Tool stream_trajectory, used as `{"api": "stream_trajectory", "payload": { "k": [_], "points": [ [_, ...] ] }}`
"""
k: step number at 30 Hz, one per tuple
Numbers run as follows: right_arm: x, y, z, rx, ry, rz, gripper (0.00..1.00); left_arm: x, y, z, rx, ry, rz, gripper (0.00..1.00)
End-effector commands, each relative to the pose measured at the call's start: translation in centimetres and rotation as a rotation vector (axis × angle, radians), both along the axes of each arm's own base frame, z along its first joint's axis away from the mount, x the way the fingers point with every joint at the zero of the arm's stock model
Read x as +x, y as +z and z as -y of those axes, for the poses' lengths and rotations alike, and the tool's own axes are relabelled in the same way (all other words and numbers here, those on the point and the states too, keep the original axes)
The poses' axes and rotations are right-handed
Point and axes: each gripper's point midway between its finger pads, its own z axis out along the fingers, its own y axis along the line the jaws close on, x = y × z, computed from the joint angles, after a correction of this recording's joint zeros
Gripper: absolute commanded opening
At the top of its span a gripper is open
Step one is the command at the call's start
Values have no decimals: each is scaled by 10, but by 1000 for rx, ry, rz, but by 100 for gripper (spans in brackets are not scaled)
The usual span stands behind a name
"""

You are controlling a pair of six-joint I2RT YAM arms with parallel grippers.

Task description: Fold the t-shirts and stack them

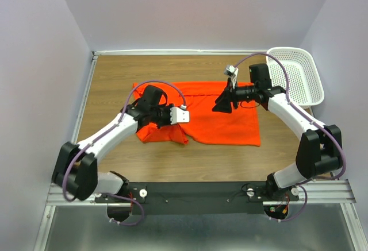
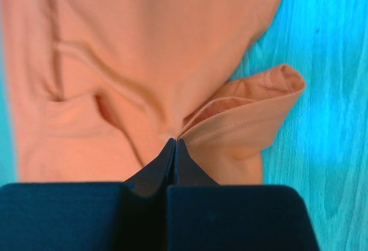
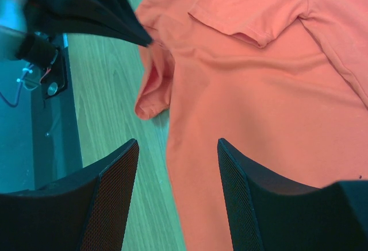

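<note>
The right gripper moves back and down, to the right in the top view, onto the t-shirt's near corner on the basket side next, since that corner lies flat.
The orange-red t-shirt (image 1: 224, 119) lies spread across the middle of the wooden table, with its left part bunched and folded over. My left gripper (image 2: 174, 142) is shut on a pinch of the t-shirt (image 2: 149, 61) by a curled hemmed edge; from above it (image 1: 156, 119) is over the bunched left side. In the right wrist view its dark tip (image 3: 145, 39) meets the cloth (image 3: 259, 107) near a sleeve. My right gripper (image 3: 178, 145) hovers open above the shirt's long edge with nothing between its fingers; from above it (image 1: 223, 105) is over the shirt's right part.
A white perforated basket (image 1: 299, 76) stands at the back right corner of the table. Bare wood (image 1: 115, 78) shows round the shirt. The arms' mounting rail (image 1: 201, 193) runs along the near edge.
</note>
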Motion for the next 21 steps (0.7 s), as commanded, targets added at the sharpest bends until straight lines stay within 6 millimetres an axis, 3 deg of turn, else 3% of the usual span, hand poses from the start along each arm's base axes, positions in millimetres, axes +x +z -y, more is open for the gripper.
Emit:
{"api": "stream_trajectory", "payload": {
  "k": [1, 4, 6, 10, 13, 17, 21],
  "points": [
    [2, -5, 7, -35, 4, 29, 65, -29, 40, 5, -109, -50, 79, 0],
    [5, -6, 18, -143, 66, 181, 65, -45, 49, 3, -136, -45, 103, 0],
    [-19, -24, 41, -288, 112, 177, 65, -55, 50, 3, -145, -42, 103, 0],
    [-51, -80, 109, -653, 253, 369, 65, -73, 72, 6, -237, -40, 151, 0],
    [-67, -96, 155, -798, 304, 392, 64, -86, 80, 4, -279, -39, 174, 0],
    [-86, -123, 190, -876, 370, 325, 61, -96, 90, 1, -319, -40, 215, 0],
    [-111, -144, 197, -877, 451, 269, 59, -101, 91, -2, -327, -37, 240, 0]
  ]
}}
